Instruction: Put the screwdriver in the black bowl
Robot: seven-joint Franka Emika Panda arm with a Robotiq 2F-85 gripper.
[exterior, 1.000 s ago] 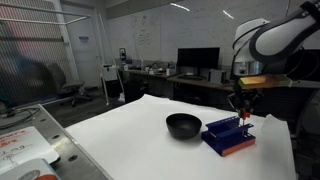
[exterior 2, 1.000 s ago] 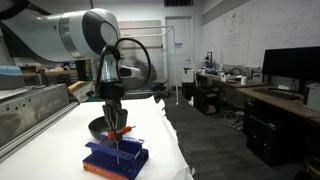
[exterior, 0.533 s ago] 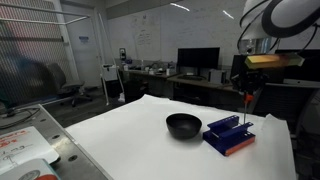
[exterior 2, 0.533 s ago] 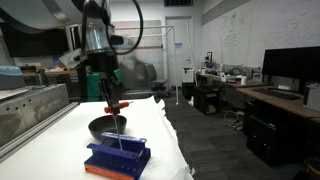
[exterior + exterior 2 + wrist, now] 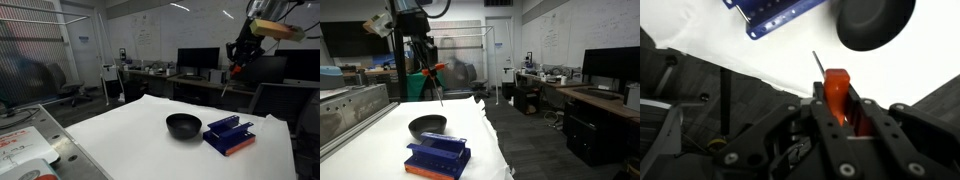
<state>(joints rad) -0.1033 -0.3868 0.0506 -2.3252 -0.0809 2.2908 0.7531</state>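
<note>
My gripper moves across and down over the empty black bowl's open middle next and releases the screwdriver (image 5: 235, 70), since it hangs high and aside from the bowl.
My gripper (image 5: 837, 112) is shut on the screwdriver (image 5: 833, 88), whose orange-red handle sits between the fingers and whose thin dark shaft points toward the table. In both exterior views the gripper (image 5: 237, 62) (image 5: 429, 72) holds the screwdriver (image 5: 235, 70) (image 5: 433, 76) high in the air, well above the table. The black bowl (image 5: 183, 125) (image 5: 428, 126) stands empty on the white table, and it shows at the top right of the wrist view (image 5: 874, 22).
The blue block-shaped holder with a red base (image 5: 229, 135) (image 5: 437, 157) (image 5: 780, 14) stands right beside the bowl. The white table (image 5: 130, 140) ends close to the holder. Desks, monitors and chairs stand behind.
The gripper has risen from just over the blue holder to high above the table, carrying the screwdriver up and tilting it.
</note>
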